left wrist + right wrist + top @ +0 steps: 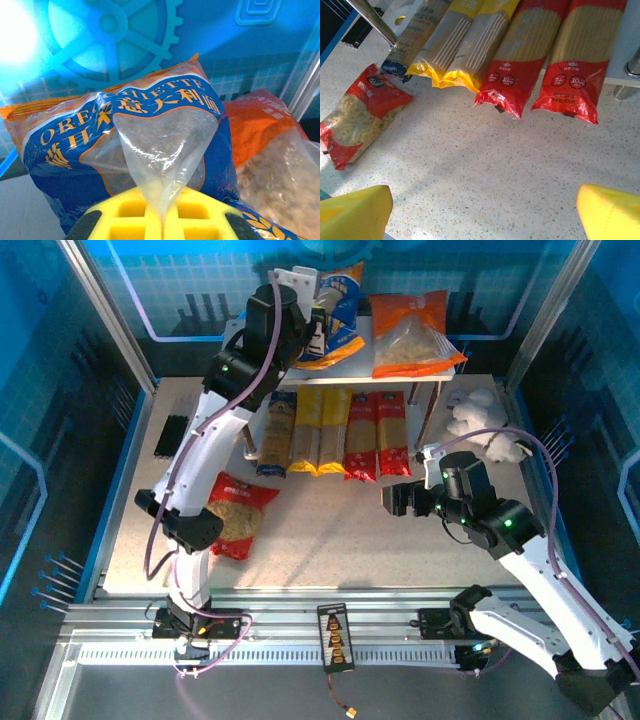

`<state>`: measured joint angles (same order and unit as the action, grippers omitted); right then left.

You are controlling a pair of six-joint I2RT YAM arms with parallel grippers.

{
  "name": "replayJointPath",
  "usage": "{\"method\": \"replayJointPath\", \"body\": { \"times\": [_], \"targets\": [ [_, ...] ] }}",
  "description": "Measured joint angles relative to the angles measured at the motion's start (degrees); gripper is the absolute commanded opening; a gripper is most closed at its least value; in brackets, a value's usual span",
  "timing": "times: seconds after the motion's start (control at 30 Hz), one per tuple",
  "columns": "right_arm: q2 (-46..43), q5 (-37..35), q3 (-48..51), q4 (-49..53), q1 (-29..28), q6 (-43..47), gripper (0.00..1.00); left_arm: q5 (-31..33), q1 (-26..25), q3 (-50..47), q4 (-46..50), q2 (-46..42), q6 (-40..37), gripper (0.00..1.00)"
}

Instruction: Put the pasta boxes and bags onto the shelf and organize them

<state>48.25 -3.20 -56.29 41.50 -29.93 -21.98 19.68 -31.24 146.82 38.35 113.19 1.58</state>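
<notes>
My left gripper holds the blue bag by the film and next needs to lower it toward the orange bag to close their gap, then release the film.
My left gripper is shut on the clear window film of the blue bag, holding it over the left end of the shelf's top board. In the top view the left gripper is beside the blue bag. The orange bag lies on the top board to its right. Five pasta packs lie side by side on the lower board: dark blue, two yellow, two red. On the table at the left lies the red bag. My right gripper hovers open and holds nothing.
A white plush toy sits right of the shelf, and a black stick bundle lies at the table's left edge. The right wrist view shows bare speckled table between the fingers, below the red packs and right of the red bag.
</notes>
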Motion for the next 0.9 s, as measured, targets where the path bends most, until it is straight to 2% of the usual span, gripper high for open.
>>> {"method": "replayJointPath", "body": {
  "times": [0.9],
  "targets": [
    [-1.2,1.8,0.2,0.0,4.2,1.1,0.96,-2.9,0.8,0.0,-4.6,6.7,5.2,0.0]
  ]
}}
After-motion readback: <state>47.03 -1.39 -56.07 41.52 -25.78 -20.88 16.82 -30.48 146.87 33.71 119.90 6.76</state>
